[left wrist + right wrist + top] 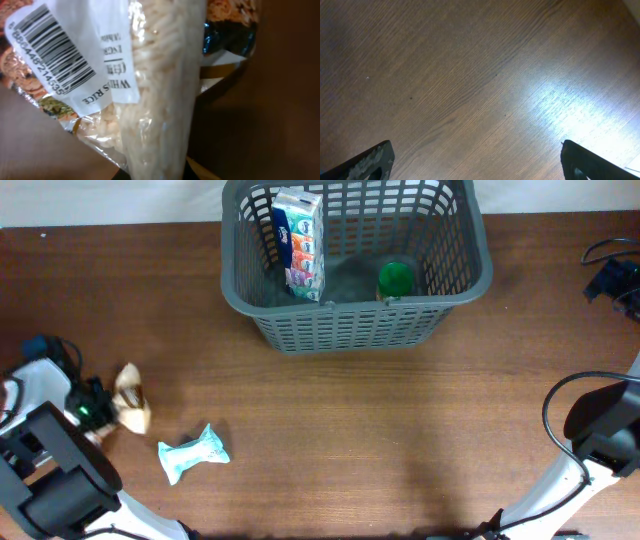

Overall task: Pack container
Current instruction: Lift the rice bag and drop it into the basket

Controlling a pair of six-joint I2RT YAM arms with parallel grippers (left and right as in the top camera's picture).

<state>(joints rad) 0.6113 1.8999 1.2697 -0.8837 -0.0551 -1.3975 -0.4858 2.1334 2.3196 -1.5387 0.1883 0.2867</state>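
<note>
I will lift my left gripper next, swing it outward over that end of the basket and lower the rice bag [160,85] inside the basket, because the basket still has free bottom beside the colourful pack [300,240].
The container [352,320] is a dark grey slotted basket at the table's back centre. Inside it a colourful pack [300,240] stands upright at the left and a green-lidded jar [396,278] sits at the front right. My left gripper [98,415] is at the far left of the table, shut on a clear bag of white rice [131,398]. That bag [160,85] fills the left wrist view, and the fingers are mostly hidden behind it. My right gripper [480,165] is open and empty over bare wood at the far right, towards the back.
A light blue wrapped packet [193,452] lies on the table just right of the left arm. Black cables and a dark object [612,275] sit at the far right edge. The right arm's base [600,435] stands at the front right corner.
</note>
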